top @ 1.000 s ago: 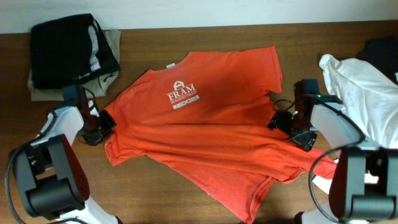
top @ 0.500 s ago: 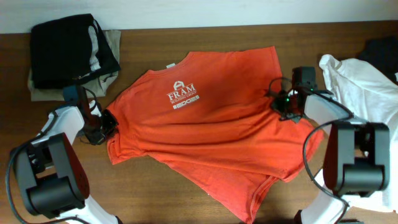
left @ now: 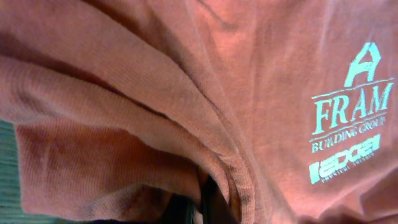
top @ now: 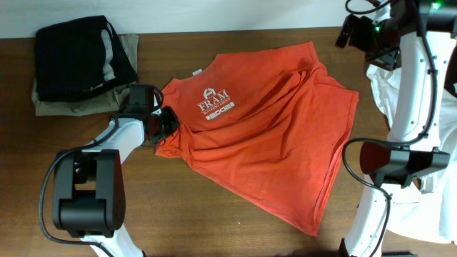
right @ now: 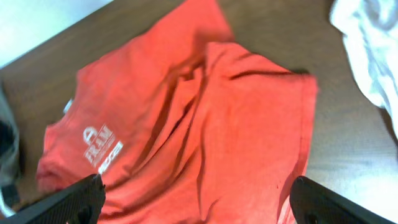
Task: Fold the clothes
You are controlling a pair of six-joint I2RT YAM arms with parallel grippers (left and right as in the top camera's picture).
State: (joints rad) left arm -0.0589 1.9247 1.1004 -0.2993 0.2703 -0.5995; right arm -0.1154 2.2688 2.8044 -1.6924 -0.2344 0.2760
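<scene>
The shirt's near hem corner (top: 313,227) lies free while my left gripper holds the sleeve edge. My right gripper comes back and down onto that corner next.
The orange-red T-shirt (top: 264,143) of the clothes lies rumpled across the middle of the table, its white "FRAM" print (top: 214,103) facing up. My left gripper (top: 161,123) is shut on the shirt's left sleeve edge. In the left wrist view the bunched cloth (left: 155,124) drapes over the jaws and hides most of the left gripper (left: 205,208). My right gripper (top: 355,32) hangs high above the table's far right. It is open wide with nothing in it, and in the right wrist view the right gripper (right: 196,186) looks down on the shirt (right: 205,124).
A folded stack of black and khaki garments (top: 82,61) sits at the far left. A crumpled white garment (top: 428,114) lies at the right edge, also showing as white cloth (right: 373,50) in the right wrist view. Bare wooden table (top: 178,214) runs along the front.
The left gripper has pulled the sleeve right and inward, shifting the shirt up the table. The right gripper has left the shirt's right side and risen to the far right corner.
</scene>
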